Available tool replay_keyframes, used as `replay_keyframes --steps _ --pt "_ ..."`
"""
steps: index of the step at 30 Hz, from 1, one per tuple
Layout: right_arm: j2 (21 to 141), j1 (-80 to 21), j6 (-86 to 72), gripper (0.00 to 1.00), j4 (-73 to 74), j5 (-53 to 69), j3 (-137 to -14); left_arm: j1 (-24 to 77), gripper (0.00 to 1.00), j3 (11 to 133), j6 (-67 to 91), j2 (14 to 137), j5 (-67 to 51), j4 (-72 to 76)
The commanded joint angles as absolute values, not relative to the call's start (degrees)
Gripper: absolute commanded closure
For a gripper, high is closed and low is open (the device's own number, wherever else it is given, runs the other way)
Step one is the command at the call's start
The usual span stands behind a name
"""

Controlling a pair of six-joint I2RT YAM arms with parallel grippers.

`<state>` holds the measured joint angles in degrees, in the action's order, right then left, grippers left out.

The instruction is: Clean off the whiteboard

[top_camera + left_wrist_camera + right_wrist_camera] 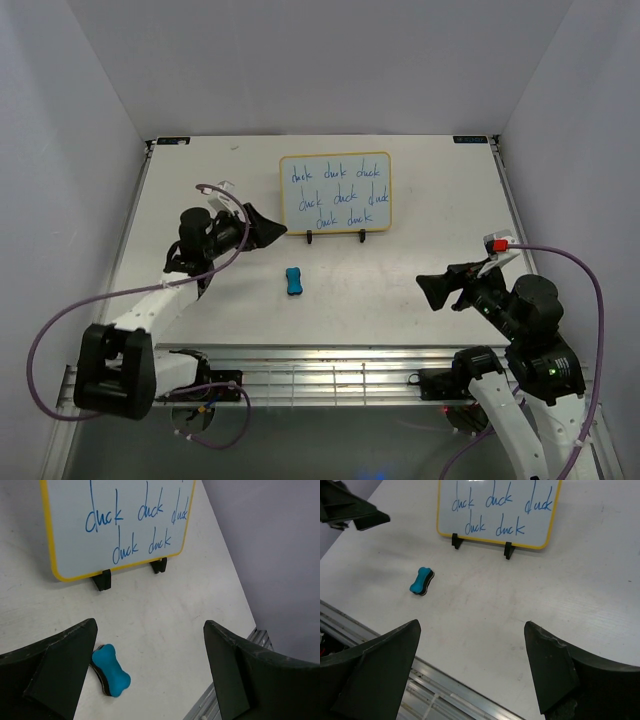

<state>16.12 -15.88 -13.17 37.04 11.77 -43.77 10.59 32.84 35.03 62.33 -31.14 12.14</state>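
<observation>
I should next move my left gripper outward and turn it so it straddles the whiteboard's yellow side edge (281, 195) (48, 524) nearest it, because that edge is clear of the black stand.
The whiteboard (336, 193), white with a yellow frame and blue "duck" words, stands upright on a black stand at the back middle of the table; it also shows in the left wrist view (117, 522) and the right wrist view (497, 510). A blue bone-shaped eraser (292, 281) lies on the table in front of it, seen too in the left wrist view (111, 670) and the right wrist view (422, 581). My left gripper (268, 228) is open and empty, left of the board and above the eraser. My right gripper (436, 290) is open and empty at the right.
The white table (400, 280) has a metal rail (320, 380) along its near edge. Grey walls close in the back and both sides. Purple cables loop from both arms.
</observation>
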Motion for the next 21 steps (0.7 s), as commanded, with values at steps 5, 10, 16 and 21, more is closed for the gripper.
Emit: replay_keyframes --steps 5,10,16,21 --pt "14.86 -16.17 -13.71 0.1 35.42 17.93 -44.38 8.09 0.02 35.42 38.49 84.15 -34.27 40.58" --pt "14.15 -16.08 -13.62 0.1 35.6 20.39 -45.35 3.43 0.02 37.79 43.4 98.85 -42.17 59.0" --pt "14.59 -16.08 -12.66 0.1 35.77 21.45 -46.32 0.61 0.02 46.12 66.66 124.16 -57.01 89.35" --pt "15.12 -16.08 -11.95 0.1 36.74 22.06 -47.63 1.58 0.02 52.11 62.59 128.67 -57.22 83.51"
